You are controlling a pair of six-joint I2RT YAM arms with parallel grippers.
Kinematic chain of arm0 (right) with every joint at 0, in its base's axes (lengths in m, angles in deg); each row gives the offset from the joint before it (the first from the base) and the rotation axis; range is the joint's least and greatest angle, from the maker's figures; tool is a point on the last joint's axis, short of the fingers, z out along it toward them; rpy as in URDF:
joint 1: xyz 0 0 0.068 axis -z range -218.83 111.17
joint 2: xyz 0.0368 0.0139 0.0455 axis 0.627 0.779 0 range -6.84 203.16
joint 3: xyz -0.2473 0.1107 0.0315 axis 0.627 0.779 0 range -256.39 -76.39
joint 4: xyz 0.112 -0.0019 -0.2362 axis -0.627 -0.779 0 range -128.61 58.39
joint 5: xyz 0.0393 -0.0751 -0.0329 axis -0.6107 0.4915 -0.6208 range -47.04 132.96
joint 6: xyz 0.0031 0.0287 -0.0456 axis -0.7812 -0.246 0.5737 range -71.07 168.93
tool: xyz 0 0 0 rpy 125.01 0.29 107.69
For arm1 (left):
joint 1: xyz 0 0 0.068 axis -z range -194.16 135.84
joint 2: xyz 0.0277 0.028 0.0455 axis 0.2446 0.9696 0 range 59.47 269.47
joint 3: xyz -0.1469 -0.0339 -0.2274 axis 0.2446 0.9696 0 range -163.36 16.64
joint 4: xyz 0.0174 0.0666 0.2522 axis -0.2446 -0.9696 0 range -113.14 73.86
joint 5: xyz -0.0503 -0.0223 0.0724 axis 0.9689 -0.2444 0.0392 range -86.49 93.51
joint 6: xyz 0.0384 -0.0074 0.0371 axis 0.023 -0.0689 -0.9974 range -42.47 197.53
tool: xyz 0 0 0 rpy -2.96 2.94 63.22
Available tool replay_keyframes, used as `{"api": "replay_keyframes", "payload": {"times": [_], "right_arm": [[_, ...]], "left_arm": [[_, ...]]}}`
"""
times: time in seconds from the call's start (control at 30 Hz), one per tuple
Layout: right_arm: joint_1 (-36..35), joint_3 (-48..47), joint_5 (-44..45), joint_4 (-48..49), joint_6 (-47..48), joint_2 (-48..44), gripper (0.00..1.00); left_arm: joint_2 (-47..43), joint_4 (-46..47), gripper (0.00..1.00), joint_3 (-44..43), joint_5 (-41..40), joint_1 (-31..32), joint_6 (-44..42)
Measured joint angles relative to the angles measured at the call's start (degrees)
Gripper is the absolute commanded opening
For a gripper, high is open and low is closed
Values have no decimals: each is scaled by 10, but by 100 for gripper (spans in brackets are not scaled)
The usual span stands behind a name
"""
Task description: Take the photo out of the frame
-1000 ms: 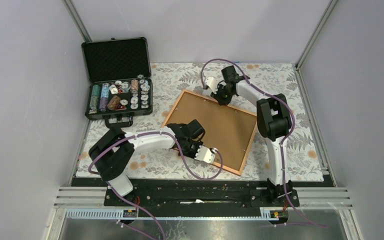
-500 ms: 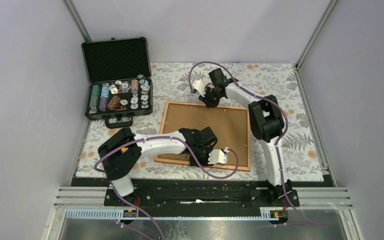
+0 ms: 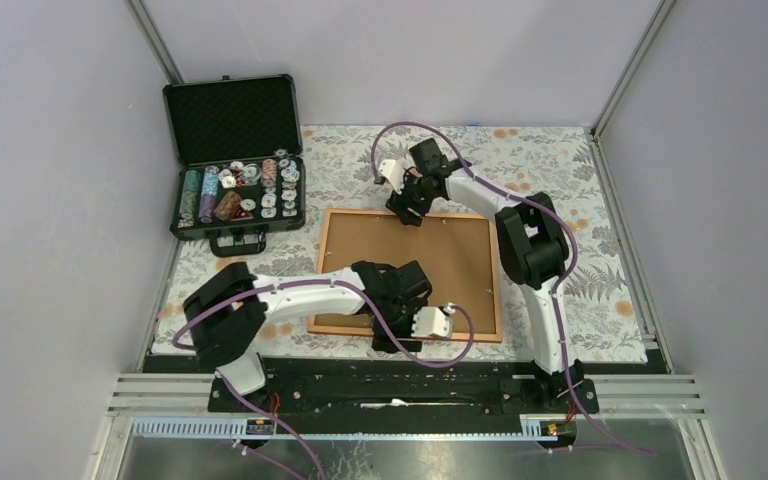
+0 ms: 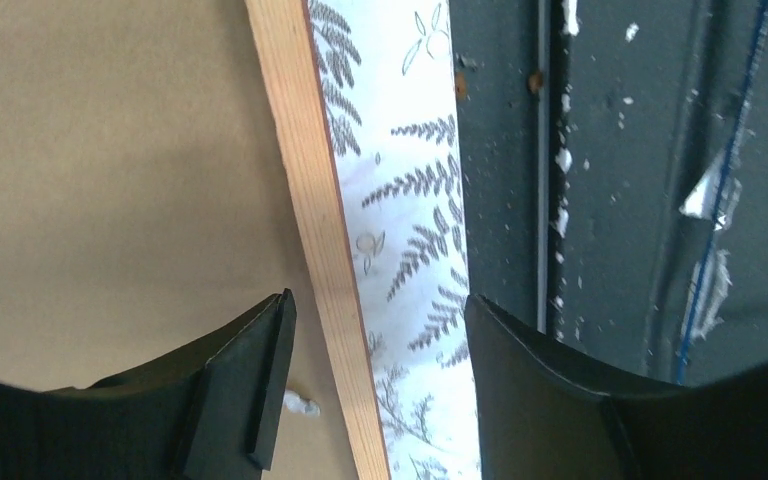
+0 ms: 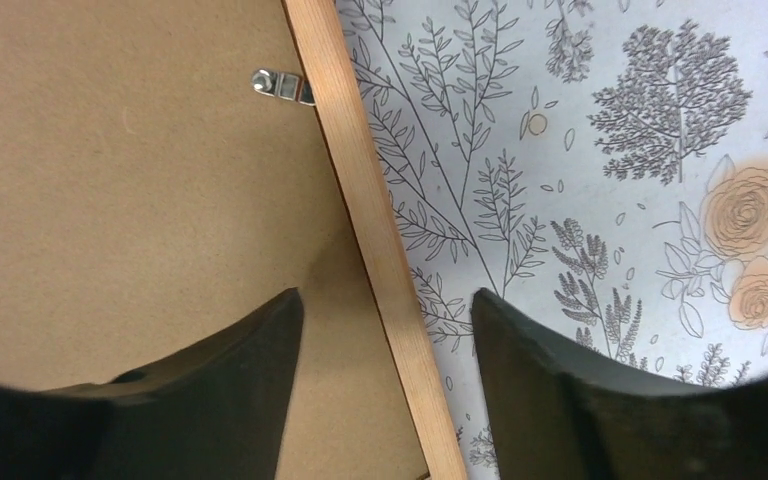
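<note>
Metal clips hold the backing, so my left gripper needs to go up from the near wooden bar, swing toward the case and go down onto the screwdriver's yellow handle.
The frame (image 3: 460,262) lies flat on the table with its brown fibreboard back up. The photo is hidden under that back. My left gripper (image 3: 392,335) stands open over the frame's near edge. In the left wrist view its fingers (image 4: 245,390) straddle the orange wooden rail (image 4: 312,200) without touching it, beside a small metal clip (image 4: 301,406). My right gripper (image 3: 407,211) stands open over the far edge. Its fingers (image 5: 230,400) straddle the rail (image 5: 370,220) there, and a metal clip (image 5: 282,84) shows on the backing board (image 5: 110,200).
An open black case (image 3: 235,195) filled with poker chips stands at the back left, its lid (image 3: 230,118) up. A floral cloth (image 3: 580,270) covers the table. The black base rail (image 4: 610,200) runs close along the frame's near edge.
The frame has turned from skewed to square with the table's near edge. Both grippers, shut on its rails a second ago, have opened and let go.
</note>
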Motion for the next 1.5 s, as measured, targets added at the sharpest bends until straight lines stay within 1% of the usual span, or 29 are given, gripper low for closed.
{"api": "replay_keyframes", "payload": {"times": [0.07,0.17,0.23,0.3,0.37,0.43,0.47,0.5,0.57,0.63,0.67,0.73,0.87,0.93,1.07,1.17,1.3,1.43,1.5], "right_arm": [[1,0,1,-2,-16,-11,84],[7,0,-1,-2,-45,-39,99],[15,-1,-6,-1,-72,-66,100],[29,-2,-12,4,-99,-99,100],[46,-1,-22,12,-129,-136,100],[66,3,-29,27,-164,-182,100],[76,12,-33,39,-182,-207,100],[85,25,-37,49,-202,-235,100],[106,64,-47,67,-246,-300,100],[122,111,-52,89,-288,-362,100],[125,133,-52,96,-306,-388,100],[128,188,-49,110,-351,-447,100],[127,283,-50,121,-405,-541,100],[127,305,-51,104,-416,-569,100],[127,309,-62,68,-422,-588,100],[127,333,-70,45,-420,-606,100],[127,355,-75,27,-420,-624,100],[127,358,-75,23,-429,-629,100],[127,358,-75,16,-430,-628,100]], "left_arm": [[-22,-23,71,0,3,-6,-3],[-77,-63,72,-8,16,-35,-5],[-110,-87,72,-24,31,-70,-8],[-141,-108,72,-47,39,-129,-14],[-171,-116,72,-56,41,-208,-32],[-197,-125,71,-49,29,-297,-57],[-205,-128,70,-43,23,-330,-68],[-214,-130,70,-30,17,-388,-88],[-216,-140,69,-11,8,-474,-119],[-206,-148,68,4,-1,-547,-146],[-196,-150,67,8,-3,-579,-159],[-169,-149,65,10,-9,-621,-176],[-108,-135,63,10,-21,-654,-200],[-82,-129,62,10,-32,-657,-207],[-47,-118,63,12,-56,-658,-221],[-36,-113,63,22,-79,-659,-228],[-21,-110,60,35,-104,-660,-232],[-3,-107,49,48,-129,-659,-233],[-3,-105,35,49,-133,-659,-229]]}}
